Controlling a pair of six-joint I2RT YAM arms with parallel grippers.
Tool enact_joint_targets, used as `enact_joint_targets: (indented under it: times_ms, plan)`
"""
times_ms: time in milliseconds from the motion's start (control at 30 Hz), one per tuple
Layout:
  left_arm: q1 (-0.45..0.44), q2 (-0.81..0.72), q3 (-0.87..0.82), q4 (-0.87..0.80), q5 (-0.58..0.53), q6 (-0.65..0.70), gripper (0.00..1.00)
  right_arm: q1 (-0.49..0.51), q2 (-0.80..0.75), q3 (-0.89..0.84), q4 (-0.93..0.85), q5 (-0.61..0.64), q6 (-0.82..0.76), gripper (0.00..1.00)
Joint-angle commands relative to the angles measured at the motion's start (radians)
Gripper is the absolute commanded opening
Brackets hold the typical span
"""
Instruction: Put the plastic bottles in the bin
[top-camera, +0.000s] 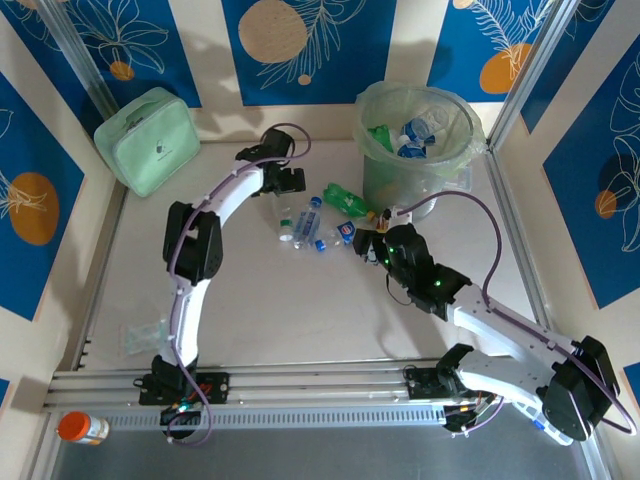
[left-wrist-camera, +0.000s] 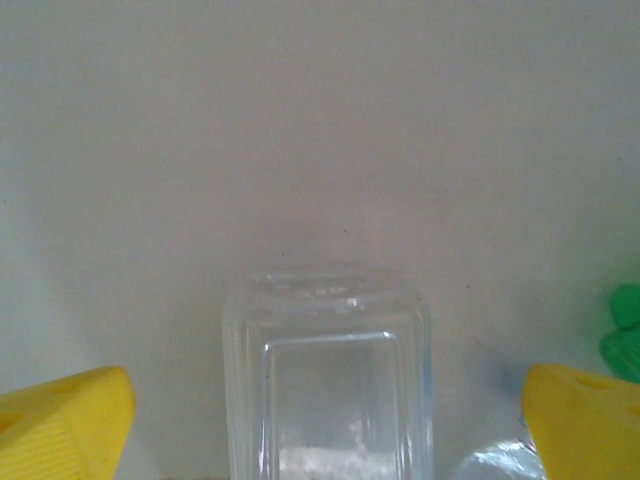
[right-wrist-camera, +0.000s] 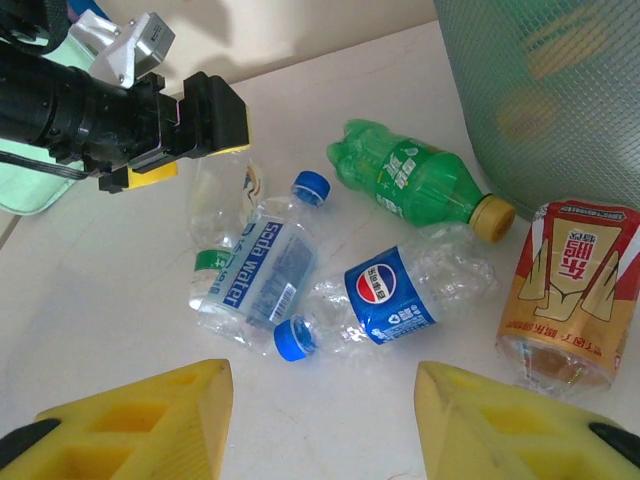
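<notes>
I need to lower the open yellow fingers of my left gripper next around the far end of the clear bottle and close them, because that end lies below them.
Several crushed plastic bottles lie on the table left of the bin. In the right wrist view they are a Soda Water bottle, a blue-labelled cola bottle, a green bottle and a red-orange labelled one by the bin wall. My left gripper is open, its yellow fingers straddling a clear bottle without touching it. My right gripper hangs open above bare table just short of the cola bottle. More bottles lie inside the bin.
A mint-green case leans in the far left corner. An orange-capped jar lies off the near left edge, beyond the rail. A small clear bag sits near the left arm's base. Walls close in the table's sides.
</notes>
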Motion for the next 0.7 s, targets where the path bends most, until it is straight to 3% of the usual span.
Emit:
enact_joint_targets:
  times_ms: [0,167,367,667]
  plan:
    - [0.006,0.047,0.069,-0.091,-0.026,0.022,0.96,0.005,0.017,-0.006,0.033,0.02,0.001,0.52]
    - [0.019,0.099,0.109,-0.098,0.006,-0.015,0.88,0.006,0.037,0.0,0.039,0.013,0.0,0.52]
    - [0.021,0.119,0.1,-0.088,0.016,-0.014,0.69,0.006,0.041,0.001,0.047,0.0,-0.004,0.51]
    - [0.02,0.038,0.081,-0.105,-0.047,0.02,0.5,0.006,0.067,0.007,0.055,-0.017,-0.011,0.51]
